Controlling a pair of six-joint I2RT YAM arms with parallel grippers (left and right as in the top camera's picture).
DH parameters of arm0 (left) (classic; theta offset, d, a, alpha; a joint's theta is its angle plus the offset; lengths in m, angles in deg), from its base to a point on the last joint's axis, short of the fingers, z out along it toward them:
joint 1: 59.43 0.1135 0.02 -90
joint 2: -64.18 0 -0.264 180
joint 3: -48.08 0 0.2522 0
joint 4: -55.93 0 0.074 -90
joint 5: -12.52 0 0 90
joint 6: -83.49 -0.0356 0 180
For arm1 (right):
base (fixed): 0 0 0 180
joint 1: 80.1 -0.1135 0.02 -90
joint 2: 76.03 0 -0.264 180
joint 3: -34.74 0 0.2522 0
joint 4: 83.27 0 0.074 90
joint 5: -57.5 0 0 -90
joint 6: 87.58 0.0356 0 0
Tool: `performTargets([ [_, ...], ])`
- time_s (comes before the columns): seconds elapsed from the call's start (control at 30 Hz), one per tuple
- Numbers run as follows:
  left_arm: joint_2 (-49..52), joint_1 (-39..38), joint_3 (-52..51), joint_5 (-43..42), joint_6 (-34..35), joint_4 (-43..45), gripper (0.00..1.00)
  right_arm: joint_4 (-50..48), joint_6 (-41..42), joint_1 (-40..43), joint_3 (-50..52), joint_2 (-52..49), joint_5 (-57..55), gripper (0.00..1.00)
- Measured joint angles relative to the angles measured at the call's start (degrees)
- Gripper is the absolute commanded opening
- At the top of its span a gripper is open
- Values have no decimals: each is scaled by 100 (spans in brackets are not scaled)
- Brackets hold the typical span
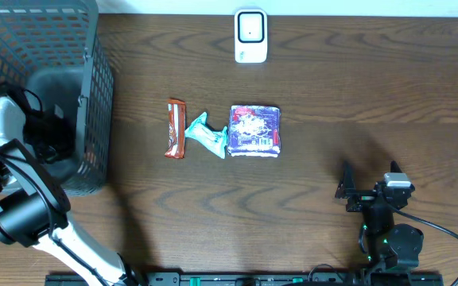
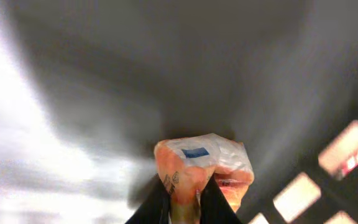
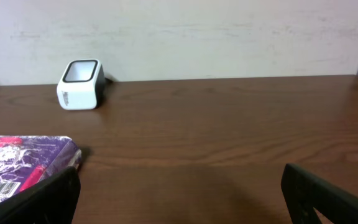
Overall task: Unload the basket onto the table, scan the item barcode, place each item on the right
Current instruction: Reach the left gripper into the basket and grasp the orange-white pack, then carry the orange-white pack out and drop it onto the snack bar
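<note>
I need to raise my left gripper over the basket's rim next, as basket sides surround it, then lower it over the candy bar and teal wrapper (image 1: 186, 130) and let go of the packet.
In the left wrist view my left gripper (image 2: 185, 204) is shut on an orange and clear plastic packet (image 2: 205, 160) with a small blue label, held inside the grey mesh basket (image 1: 95, 103). From overhead the left arm reaches down into that basket, and the packet is hidden there. The white barcode scanner (image 1: 250, 36) stands at the table's far edge, also seen at the wall in the right wrist view (image 3: 79, 84). My right gripper (image 1: 370, 176) rests open near the front right, with nothing between its fingers (image 3: 182, 199).
Three items lie mid-table: a brown-orange candy bar (image 1: 176, 127), a teal wrapper (image 1: 207, 135) and a purple packet (image 1: 254, 131), whose barcode shows in the right wrist view (image 3: 17, 168). The basket fills the far left corner.
</note>
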Motion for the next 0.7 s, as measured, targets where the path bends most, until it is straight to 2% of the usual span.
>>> performTargets([
  [0.13,-79,15,988,-44,520,-76,7,0,0,0,0,0,0,99],
  [0.23,-656,15,1661,-321,737,164,7,0,0,0,0,0,0,99],
  [0.37,-1836,15,1950,-472,1005,909,7,0,0,0,0,0,0,99],
  [0.5,-2826,15,2061,-557,1130,1298,7,0,0,0,0,0,0,99],
  [0.7,-3381,15,2120,-595,1768,1626,8,0,0,0,0,0,0,99],
])
